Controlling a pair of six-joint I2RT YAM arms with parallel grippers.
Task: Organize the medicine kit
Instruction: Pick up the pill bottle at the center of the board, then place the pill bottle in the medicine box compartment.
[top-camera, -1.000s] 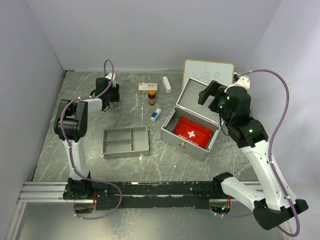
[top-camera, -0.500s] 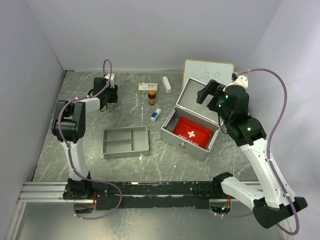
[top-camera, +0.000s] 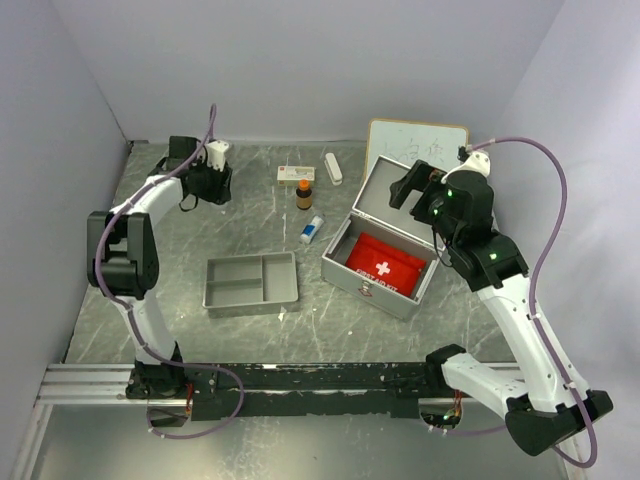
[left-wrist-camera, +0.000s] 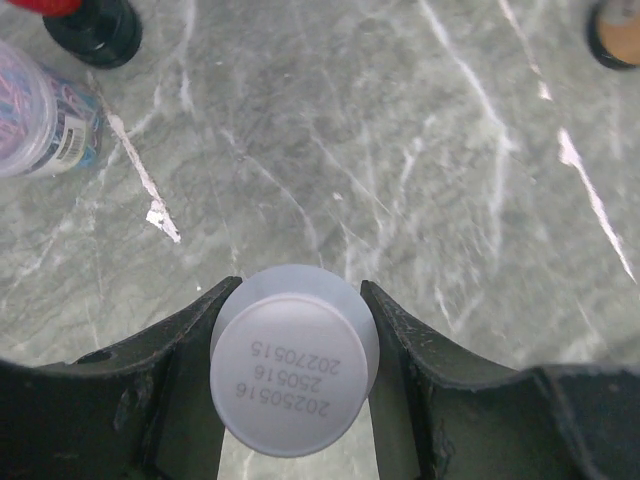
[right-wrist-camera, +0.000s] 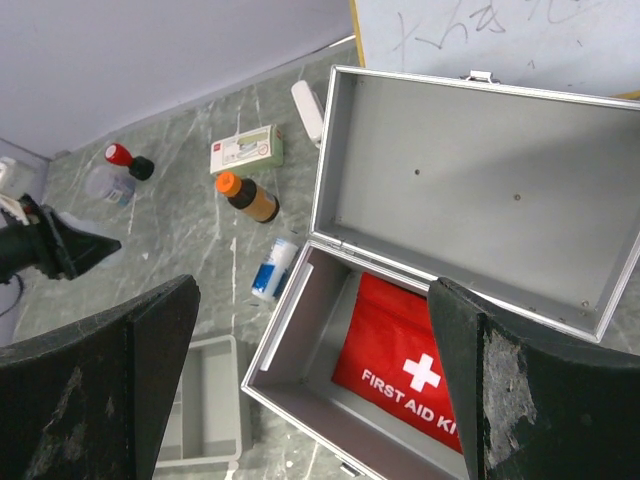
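My left gripper will next move back over the grey tray's empty far section (top-camera: 235, 270), which is back and below, lower and release the bottle inside.
My left gripper (left-wrist-camera: 298, 292) is shut on a white bottle (left-wrist-camera: 295, 372) with a date printed on its round end, and holds it over the bare marble top. In the top view the left gripper (top-camera: 210, 183) is at the far left and the bottle is hidden. The open metal case (top-camera: 352, 262) holds a red first aid pouch (top-camera: 386, 262). My right gripper (right-wrist-camera: 312, 292) is open and empty above the case (right-wrist-camera: 480, 150). The grey divided tray (top-camera: 250, 282) lies left of the case.
An amber bottle with an orange cap (top-camera: 304, 193), a blue-white tube (top-camera: 312, 230), a small box (top-camera: 295, 174) and a white tube (top-camera: 333, 168) lie behind the tray. A red-topped black item (left-wrist-camera: 90, 25) and a clear jar (left-wrist-camera: 45, 110) stand near the left gripper. A whiteboard (top-camera: 415, 145) leans at the back.
My left arm has swung out to the left and its wrist has shifted toward the back left corner. The right arm has barely moved.
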